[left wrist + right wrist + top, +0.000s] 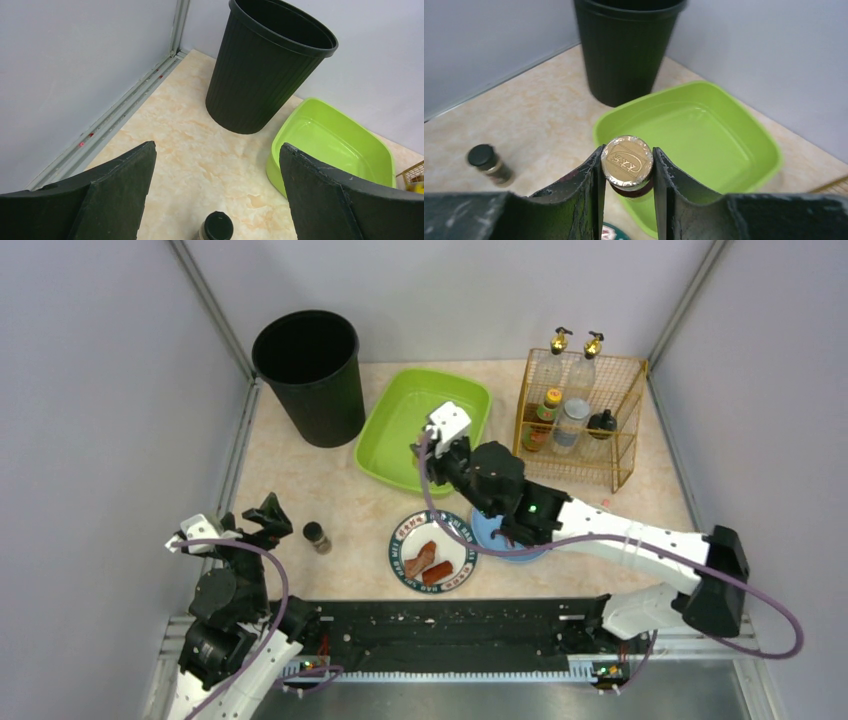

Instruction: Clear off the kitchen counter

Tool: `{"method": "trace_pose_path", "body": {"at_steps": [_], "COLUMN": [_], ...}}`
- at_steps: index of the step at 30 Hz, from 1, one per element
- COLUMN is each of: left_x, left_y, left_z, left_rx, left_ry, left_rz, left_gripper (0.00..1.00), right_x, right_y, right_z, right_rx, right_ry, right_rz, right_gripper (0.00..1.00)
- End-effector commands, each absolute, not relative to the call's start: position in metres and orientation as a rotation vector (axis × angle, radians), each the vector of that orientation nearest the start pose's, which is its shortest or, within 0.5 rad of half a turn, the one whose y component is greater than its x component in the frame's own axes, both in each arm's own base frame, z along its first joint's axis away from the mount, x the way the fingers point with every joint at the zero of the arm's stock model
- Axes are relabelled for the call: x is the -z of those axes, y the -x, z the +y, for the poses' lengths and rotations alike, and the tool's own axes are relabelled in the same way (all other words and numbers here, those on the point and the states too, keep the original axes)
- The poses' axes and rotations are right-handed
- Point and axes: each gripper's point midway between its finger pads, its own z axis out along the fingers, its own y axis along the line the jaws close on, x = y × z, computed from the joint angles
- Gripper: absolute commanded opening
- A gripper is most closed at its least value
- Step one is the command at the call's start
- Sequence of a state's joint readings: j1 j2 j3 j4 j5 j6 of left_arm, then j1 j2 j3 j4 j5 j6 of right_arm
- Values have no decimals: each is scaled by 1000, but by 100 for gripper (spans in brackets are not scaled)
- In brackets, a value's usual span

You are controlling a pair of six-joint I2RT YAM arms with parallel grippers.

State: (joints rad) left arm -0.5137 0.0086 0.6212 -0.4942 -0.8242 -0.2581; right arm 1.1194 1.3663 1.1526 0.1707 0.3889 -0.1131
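Note:
I will move my right gripper over the gold wire rack, where bottles already stand, then lower the dark bottle into its empty near row point(546, 462) and release it.
My right gripper point(628, 167) is shut on a small dark bottle with a gold foil cap point(627, 162), held above the near rim of the green tray point(704, 130). In the top view that gripper point(428, 455) hovers at the tray's front edge point(375, 435) and hides the bottle. My left gripper point(217, 150) stands open and empty above the kitchen counter point(190, 140), just behind a little black-capped spice jar point(216, 228). From above, the left gripper point(262, 520) is at the near left, with the jar point(317, 537) to its right.
A tall black bin point(308, 375) stands at the back left beside the tray. A plate point(400, 540) with sausage pieces and a blue dish point(490, 535) lie under my right arm. A gold wire rack point(580, 420) with bottles is at the back right. A black rail point(450, 625) runs along the near edge.

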Motion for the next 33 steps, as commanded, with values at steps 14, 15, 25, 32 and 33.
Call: {"method": "trace_pose_path", "body": {"at_steps": [14, 15, 25, 32, 33], "left_x": [-314, -314, -314, -314, -314], "left_y": [-147, -147, -148, -147, -148], "left_z": [52, 52, 50, 50, 50], "left_rx": [130, 130, 135, 136, 136], "left_ry": [503, 504, 495, 494, 494], "left_rz": [1278, 1278, 1279, 1279, 1279], "left_gripper": [97, 97, 97, 97, 97], "right_x": [-328, -324, -288, -266, -264], "right_y": [-365, -368, -388, -399, -400], "right_z": [153, 146, 100, 87, 86], "right_rx": [-143, -137, -85, -76, -75], "right_ry": [86, 65, -70, -124, -132], "right_rz": [1606, 1618, 1679, 1712, 1715], "right_gripper": [0, 0, 0, 0, 0]}}
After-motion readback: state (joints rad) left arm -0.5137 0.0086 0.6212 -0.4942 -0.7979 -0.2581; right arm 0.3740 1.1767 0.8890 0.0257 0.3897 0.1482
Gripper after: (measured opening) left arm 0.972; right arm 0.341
